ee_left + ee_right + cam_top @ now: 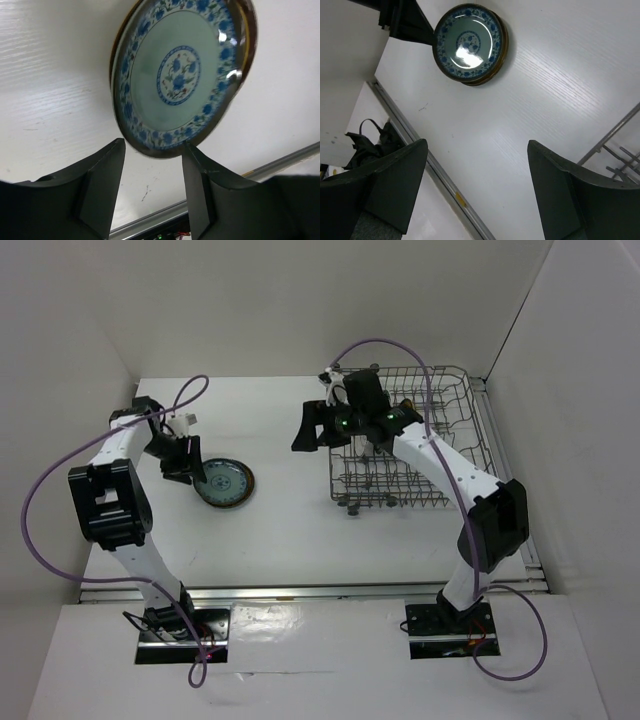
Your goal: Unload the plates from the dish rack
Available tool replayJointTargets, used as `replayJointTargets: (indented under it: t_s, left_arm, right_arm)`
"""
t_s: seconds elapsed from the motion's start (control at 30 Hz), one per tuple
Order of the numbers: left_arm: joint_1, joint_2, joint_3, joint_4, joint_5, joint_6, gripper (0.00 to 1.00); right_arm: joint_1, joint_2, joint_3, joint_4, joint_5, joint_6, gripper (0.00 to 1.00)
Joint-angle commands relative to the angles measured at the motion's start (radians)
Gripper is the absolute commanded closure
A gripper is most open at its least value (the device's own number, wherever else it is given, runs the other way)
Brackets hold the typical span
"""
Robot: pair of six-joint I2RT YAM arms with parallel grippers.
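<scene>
My right gripper is above the brown plate's rim (407, 403), which lies to its right in the top view. It will swing over the rack and lower onto that rim next.
A teal-blue plate (225, 482) lies on top of a brown plate on the white table, left of centre, with the brown rim showing under its edge. My left gripper (185, 462) is at the plate's left edge. In the left wrist view the left gripper (153, 145) is open, its fingertips either side of the rim of the plate (182, 75) without gripping it. My right gripper (310, 427) hangs open and empty over the table, just left of the dish rack (455, 455). The right wrist view looks between the right gripper's (477, 144) fingers to bare table, the plate (469, 42) and the rack's wires (620, 150).
White walls close in the table at the back and both sides. A metal rail (300, 590) runs along the table's near edge. Purple cables loop from both arms. The right arm crosses over the front of the rack.
</scene>
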Motion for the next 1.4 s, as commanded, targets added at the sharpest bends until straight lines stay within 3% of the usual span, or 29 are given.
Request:
replayJointTargets:
  t_s: [0.0, 0.17, 0.3, 0.43, 0.57, 0.9, 1.13, 1.3, 1.37]
  left_arm:
    - [-0.013, 0.004, 0.042, -0.041, -0.068, 0.033, 0.38]
    - [-0.082, -0.033, 0.042, -0.041, -0.221, 0.067, 0.30]
    - [-0.091, -0.042, 0.042, -0.041, -0.271, 0.058, 0.29]
    - [-0.091, -0.122, 0.042, -0.031, -0.225, 0.039, 0.29]
    - [-0.091, -0.206, -0.011, -0.021, -0.177, 0.039, 0.29]
    - [-0.091, -0.312, -0.137, 0.012, -0.208, 0.039, 0.29]
    - [-0.091, -0.345, -0.178, 0.012, -0.226, 0.061, 0.29]
    - [-0.091, -0.354, -0.198, 0.012, -0.226, 0.061, 0.29]
    - [-0.091, -0.354, -0.198, 0.012, -0.226, 0.061, 0.29]
  right_arm:
    - [-0.012, -0.087, 0.059, -0.039, 0.060, -0.014, 0.12]
    - [-0.088, -0.107, 0.119, -0.158, 0.163, -0.014, 0.11]
    - [-0.168, -0.107, 0.171, -0.248, 0.331, -0.023, 0.08]
    - [-0.283, -0.069, 0.240, -0.323, 0.552, -0.061, 0.08]
    - [-0.374, 0.035, 0.291, -0.355, 0.658, -0.110, 0.07]
    - [-0.542, 0.202, 0.232, -0.242, 0.505, -0.075, 0.11]
    - [-0.555, 0.310, 0.256, -0.185, 0.357, -0.084, 0.14]
    - [-0.535, 0.329, 0.202, -0.124, 0.338, -0.064, 0.25]
    - [-0.535, 0.329, 0.191, -0.114, 0.347, -0.064, 0.39]
